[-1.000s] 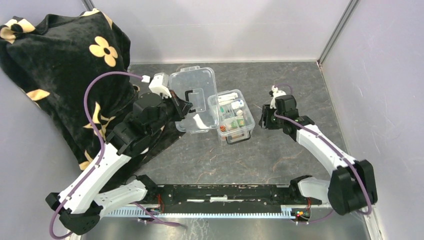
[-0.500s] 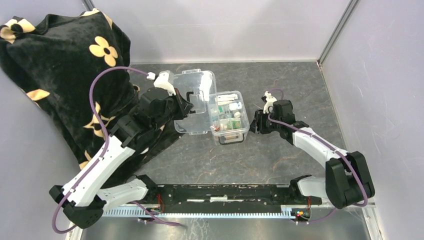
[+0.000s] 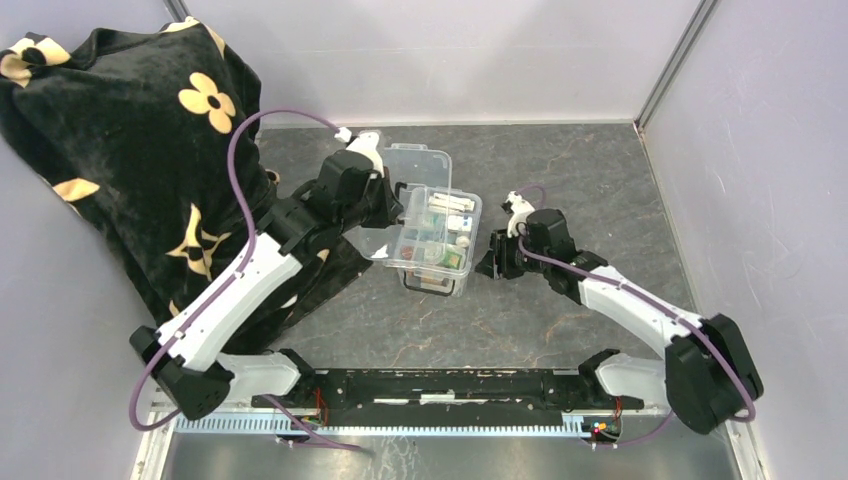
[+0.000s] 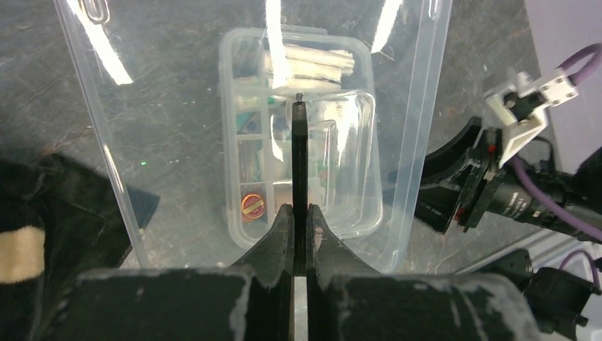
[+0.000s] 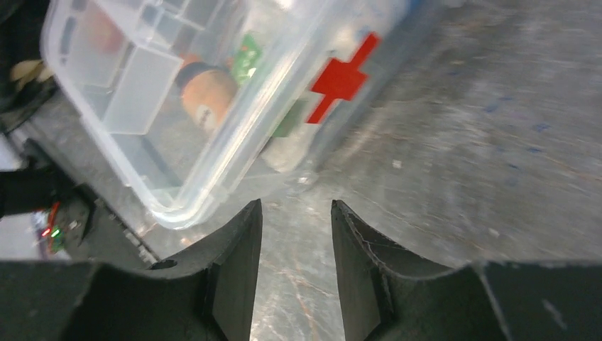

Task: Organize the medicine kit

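Note:
The kit's open top (image 3: 440,233) (image 4: 280,138) is below my left gripper, toward the right in the top view. I should next move my left gripper across and down to release the lid.
The medicine kit (image 3: 432,283) is a clear box holding small items, standing mid-table; its red cross (image 5: 342,77) faces my right gripper. My left gripper (image 3: 397,200) is shut on the thin black handle (image 4: 300,156) of the clear lid (image 3: 425,162), which it holds tilted over the kit's left side. Through the lid (image 4: 177,142) I see the kit (image 4: 232,213) below. The right gripper (image 3: 492,264) is open and empty, low over the table just right of the kit; its fingers (image 5: 241,241) point at the kit's lower corner without touching it.
A black cloth with cream flowers (image 3: 110,130) is heaped at the left and reaches under the left arm. Grey walls close the back and right sides. The table (image 3: 560,170) is dark marbled stone.
My left arm swung the lid to the right, from beside the kit to over it. The kit shifted left and nearer, and the right gripper followed it leftward.

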